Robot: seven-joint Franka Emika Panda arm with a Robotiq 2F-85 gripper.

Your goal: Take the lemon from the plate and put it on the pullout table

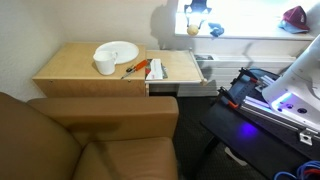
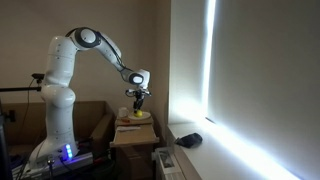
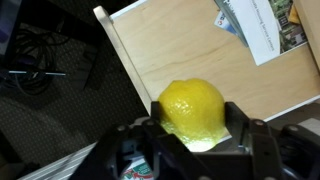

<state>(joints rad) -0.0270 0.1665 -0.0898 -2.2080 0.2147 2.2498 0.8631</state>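
My gripper moves down toward the bare wood beside the papers next and releases the lemon, since that part of the pullout table lies clear.
The lemon (image 3: 192, 108) is bright yellow and sits clamped between my gripper's (image 3: 196, 128) two black fingers in the wrist view. Under it lies the light-wood pullout table (image 3: 190, 50), with its edge just left of the lemon. In an exterior view the gripper (image 1: 195, 20) hangs high above the far end of the pullout table (image 1: 178, 62), with the lemon (image 1: 193, 29) showing yellow below it. The round white plate (image 1: 120, 49) lies on the wooden cabinet top, with no lemon on it. The gripper also shows in an exterior view (image 2: 138, 100).
A small white cup (image 1: 105, 65) stands at the plate's near edge. Papers lie on the pullout table and a red-handled tool (image 1: 150, 68) on the wooden cabinet top; the papers (image 3: 250, 30) also show in the wrist view. A brown couch (image 1: 90, 140) fills the front. Cables (image 3: 40, 60) lie on the dark floor.
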